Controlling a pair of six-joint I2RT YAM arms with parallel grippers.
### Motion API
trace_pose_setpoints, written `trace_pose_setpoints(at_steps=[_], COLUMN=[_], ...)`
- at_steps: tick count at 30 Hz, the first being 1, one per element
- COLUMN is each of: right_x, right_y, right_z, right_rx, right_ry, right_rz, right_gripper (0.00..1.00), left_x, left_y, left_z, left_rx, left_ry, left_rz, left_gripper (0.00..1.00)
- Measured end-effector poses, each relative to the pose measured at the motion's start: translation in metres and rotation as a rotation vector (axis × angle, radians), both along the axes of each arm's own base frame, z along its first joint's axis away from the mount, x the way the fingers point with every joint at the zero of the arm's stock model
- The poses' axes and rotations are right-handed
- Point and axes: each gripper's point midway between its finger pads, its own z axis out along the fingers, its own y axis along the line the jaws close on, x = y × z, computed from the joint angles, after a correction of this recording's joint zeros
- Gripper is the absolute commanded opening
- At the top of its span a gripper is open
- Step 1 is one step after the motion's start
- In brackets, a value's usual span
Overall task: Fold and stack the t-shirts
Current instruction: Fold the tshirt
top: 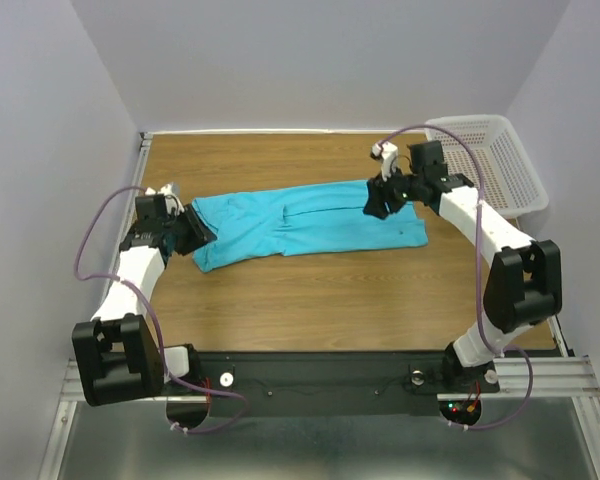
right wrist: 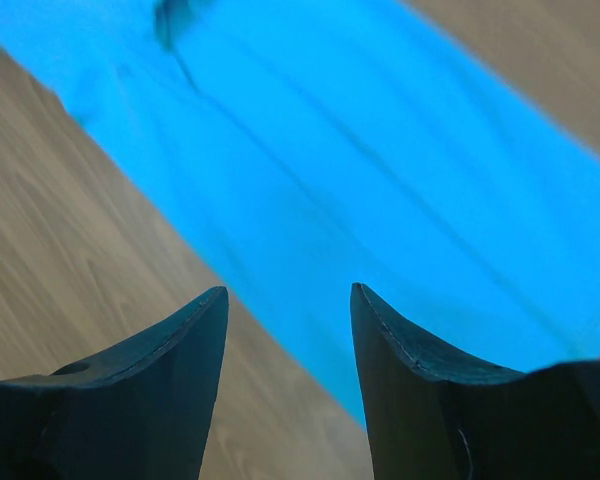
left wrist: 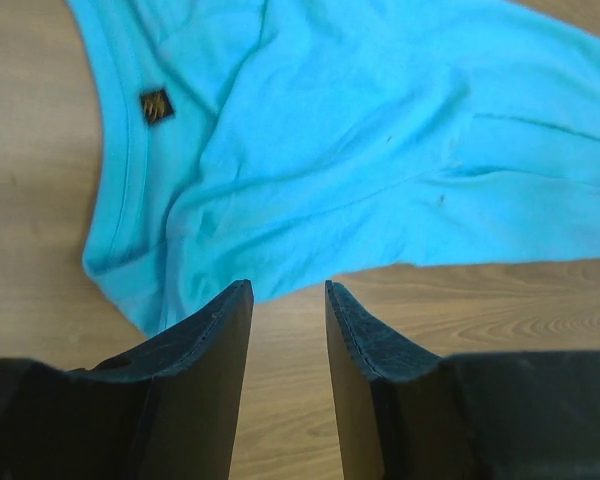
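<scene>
My left gripper will next go back down onto the shirt's near corner by the collar (top: 206, 263) (left wrist: 165, 299).
One turquoise t-shirt (top: 300, 225) lies folded into a long strip across the middle of the wooden table. In the left wrist view its neck end (left wrist: 360, 150) shows a small dark label (left wrist: 156, 105) inside the collar. My left gripper (top: 198, 232) sits at the shirt's left end, open, with only bare wood between its fingers (left wrist: 288, 288). My right gripper (top: 377, 205) hovers over the right part of the shirt, open and holding nothing. In the right wrist view the right gripper (right wrist: 288, 292) hangs above the shirt (right wrist: 360, 170) at its edge.
A white perforated basket (top: 490, 160) stands at the back right corner, beside the right arm. Bare wooden table (top: 320, 300) lies between the shirt and the arm bases. White walls close in the left, back and right sides.
</scene>
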Motion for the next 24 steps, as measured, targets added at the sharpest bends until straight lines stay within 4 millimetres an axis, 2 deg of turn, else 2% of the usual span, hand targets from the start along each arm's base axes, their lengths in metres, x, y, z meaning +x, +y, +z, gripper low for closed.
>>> trace_pose_setpoints(at_steps=[4, 6, 8, 13, 24], right_x=[-0.044, -0.062, -0.068, -0.064, -0.064], right_y=[-0.033, -0.046, -0.061, -0.089, -0.087], right_z=[-0.046, -0.066, -0.078, -0.083, -0.080], right_rx=[-0.058, -0.077, -0.083, -0.080, -0.053], right_ry=[0.121, 0.183, 0.220, 0.238, 0.234], right_rz=[-0.030, -0.045, -0.078, -0.151, -0.132], right_gripper=[0.59, 0.58, 0.58, 0.58, 0.58], left_x=[-0.038, -0.049, -0.051, -0.053, -0.048], left_y=[0.002, 0.006, 0.013, 0.019, 0.018], left_z=[-0.044, -0.053, -0.058, -0.080, -0.103], left_rx=[-0.010, -0.001, 0.018, 0.033, 0.011], left_ry=[0.179, 0.238, 0.267, 0.354, 0.417], left_rz=[0.081, 0.120, 0.173, 0.230, 0.253], left_gripper=[0.48, 0.49, 0.49, 0.49, 0.49])
